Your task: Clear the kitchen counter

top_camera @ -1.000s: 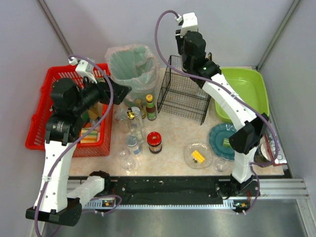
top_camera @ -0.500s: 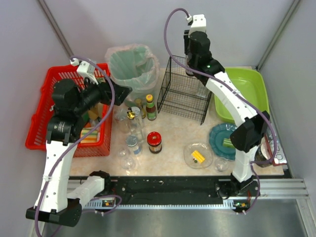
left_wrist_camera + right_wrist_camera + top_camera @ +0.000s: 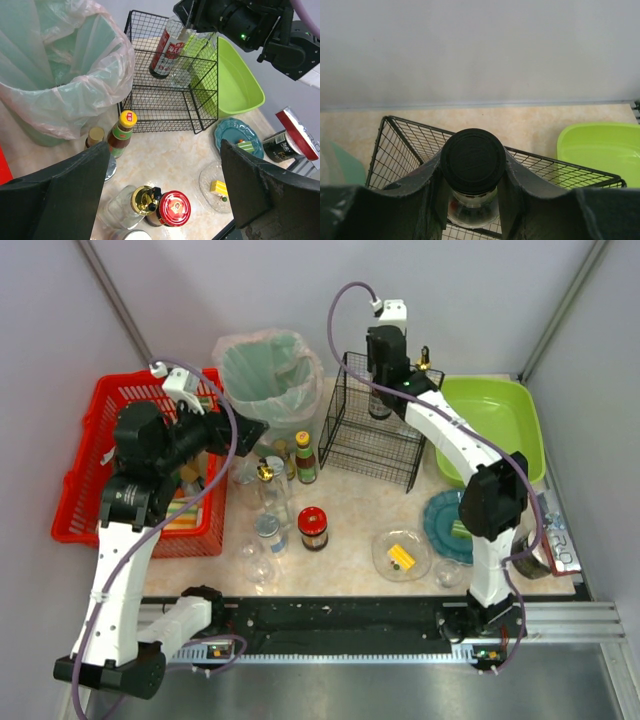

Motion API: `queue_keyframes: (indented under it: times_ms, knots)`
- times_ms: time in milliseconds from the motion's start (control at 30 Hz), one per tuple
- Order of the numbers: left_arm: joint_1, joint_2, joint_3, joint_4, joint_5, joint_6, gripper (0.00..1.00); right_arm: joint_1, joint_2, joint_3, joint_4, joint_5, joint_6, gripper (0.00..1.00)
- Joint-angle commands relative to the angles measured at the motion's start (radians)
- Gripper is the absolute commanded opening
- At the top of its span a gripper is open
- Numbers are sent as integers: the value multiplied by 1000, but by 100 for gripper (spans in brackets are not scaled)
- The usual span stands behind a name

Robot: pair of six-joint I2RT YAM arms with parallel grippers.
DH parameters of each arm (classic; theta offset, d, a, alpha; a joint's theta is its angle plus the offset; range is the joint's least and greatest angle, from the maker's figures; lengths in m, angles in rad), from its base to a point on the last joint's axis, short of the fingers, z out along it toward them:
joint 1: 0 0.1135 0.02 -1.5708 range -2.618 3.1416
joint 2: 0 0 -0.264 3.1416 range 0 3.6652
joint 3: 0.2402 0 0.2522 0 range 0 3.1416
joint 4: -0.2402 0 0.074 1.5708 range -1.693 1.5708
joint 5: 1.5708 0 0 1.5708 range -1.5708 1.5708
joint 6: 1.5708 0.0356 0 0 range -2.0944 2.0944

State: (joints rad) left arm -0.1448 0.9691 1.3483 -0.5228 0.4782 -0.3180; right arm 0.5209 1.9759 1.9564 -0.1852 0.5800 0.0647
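Note:
The robot's right gripper needs to lower next and open its fingers at the black wire basket [image 3: 375,430], because the clear bottle hangs upright with its lower end inside.
The kitchen counter [image 3: 350,510] is the beige marbled top, also seen in the left wrist view [image 3: 165,145]. My right gripper [image 3: 383,385] is shut on a clear bottle [image 3: 378,408] with a black cap [image 3: 472,160] and a red label [image 3: 167,50]. It holds the bottle upright over the back left part of the black wire basket [image 3: 375,430], with the bottle's lower end inside the basket's top. My left gripper [image 3: 248,428] hangs wide open and empty [image 3: 165,165] above the bottles and jars, beside the bin.
On the counter stand a red-lidded jar [image 3: 313,527], a yellow-capped sauce bottle [image 3: 305,457], a gold-stoppered glass bottle [image 3: 268,475], a clear plate with yellow food [image 3: 400,555] and a teal plate [image 3: 452,525]. A bagged bin [image 3: 265,370], a red basket [image 3: 90,470] and a green tub [image 3: 495,430] stand around them.
My right gripper has come down, bringing the bottle into the top of the wire basket. The left arm has shifted only slightly.

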Motion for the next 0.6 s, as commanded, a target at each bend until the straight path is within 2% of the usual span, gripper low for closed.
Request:
queue_keyframes:
  times_ms: [0, 567]
  knots:
    - [-1, -9, -28, 53, -1, 7, 95, -7, -9, 10, 165, 35, 33, 0]
    - [-1, -7, -67, 55, -9, 0, 96, -19, 43, -54, 214, 69, 53, 0]
